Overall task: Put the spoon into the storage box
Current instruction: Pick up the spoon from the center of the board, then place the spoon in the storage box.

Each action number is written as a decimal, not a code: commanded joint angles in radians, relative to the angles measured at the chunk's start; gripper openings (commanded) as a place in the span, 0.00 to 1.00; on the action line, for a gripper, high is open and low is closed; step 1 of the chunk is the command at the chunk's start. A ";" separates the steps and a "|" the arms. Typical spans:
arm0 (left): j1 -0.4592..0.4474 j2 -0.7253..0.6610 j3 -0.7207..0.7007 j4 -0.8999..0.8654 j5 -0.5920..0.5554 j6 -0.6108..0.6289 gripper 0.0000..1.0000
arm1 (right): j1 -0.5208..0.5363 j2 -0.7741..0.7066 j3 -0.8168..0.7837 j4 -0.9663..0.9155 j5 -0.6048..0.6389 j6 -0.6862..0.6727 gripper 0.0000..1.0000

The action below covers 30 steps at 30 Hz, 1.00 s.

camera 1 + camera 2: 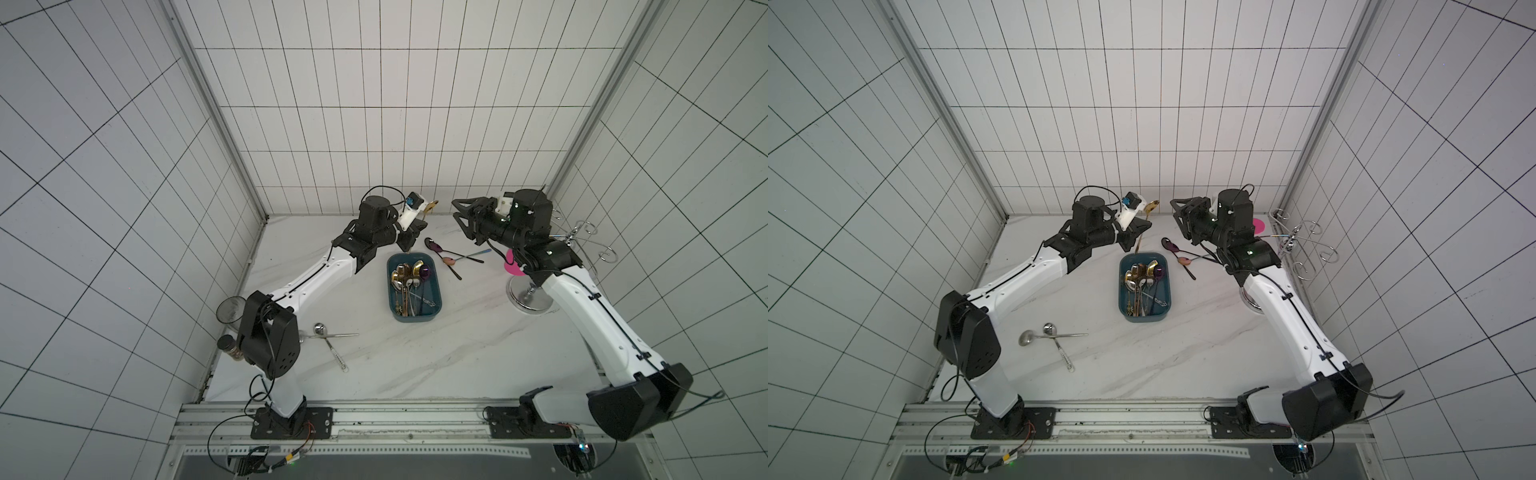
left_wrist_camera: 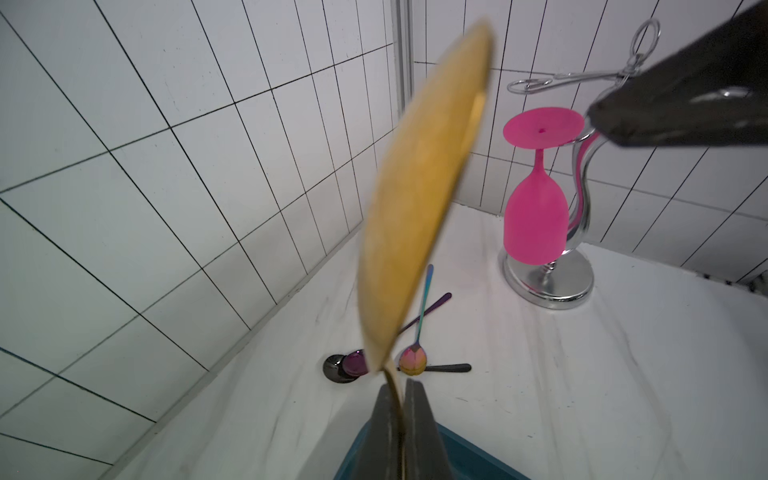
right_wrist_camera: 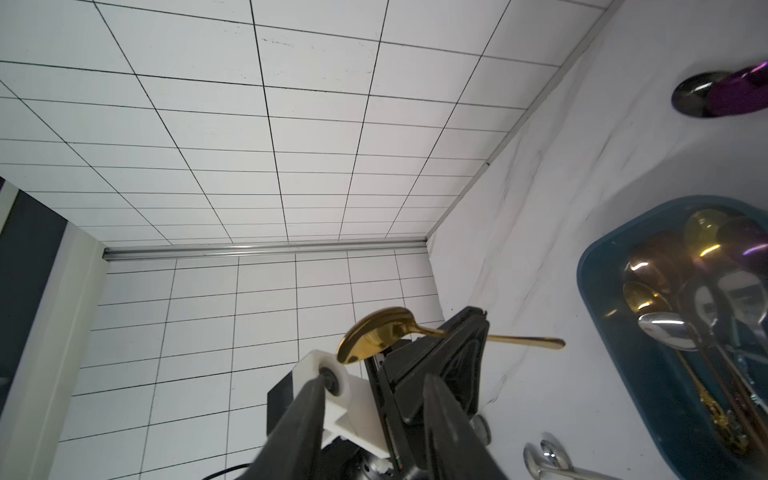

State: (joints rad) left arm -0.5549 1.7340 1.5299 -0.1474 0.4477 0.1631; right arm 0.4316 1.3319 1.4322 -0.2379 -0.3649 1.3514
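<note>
My left gripper should draw back and down to the storage box's spoons, which lie below and back from it, tip the upright spoon flat, and release.
My left gripper [image 2: 401,384] is shut on the neck of a gold spoon [image 2: 419,208], which stands upright with its bowl on top. In both top views this spoon [image 1: 1152,205] is held just beyond the far end of the storage box [image 1: 1144,319], a dark teal tray with several spoons lying in it. The box's rim [image 2: 478,461] shows directly under the left gripper [image 1: 417,227]. My right gripper [image 3: 374,380] is open with nothing between its fingers. It hangs a short way to the right of the gold spoon [image 3: 382,332], facing the left gripper [image 3: 457,345].
Dark, purple and pinkish spoons [image 1: 440,251] lie crossed on the table right of the box's far end. Two silver spoons [image 1: 322,332] lie near the front left. A pink goblet [image 2: 536,208] hangs upside down on a chrome rack [image 1: 532,297] at the right. A glass [image 1: 230,309] and a jar [image 1: 228,345] stand by the left wall.
</note>
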 commanded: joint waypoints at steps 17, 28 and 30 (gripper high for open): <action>0.011 -0.069 -0.415 0.253 0.082 -0.974 0.00 | -0.050 -0.144 0.129 -0.554 0.264 -0.914 0.86; 0.004 0.049 -0.449 0.246 0.099 -1.008 0.02 | -0.069 -0.143 0.047 -0.599 0.279 -1.059 0.95; 0.002 0.066 -0.453 0.239 0.091 -1.003 0.02 | -0.074 -0.147 0.031 -0.599 0.285 -1.075 0.99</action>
State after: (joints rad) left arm -0.5491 1.7775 1.0863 0.0826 0.5430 -0.8341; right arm 0.3710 1.1912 1.4937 -0.8162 -0.0990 0.3328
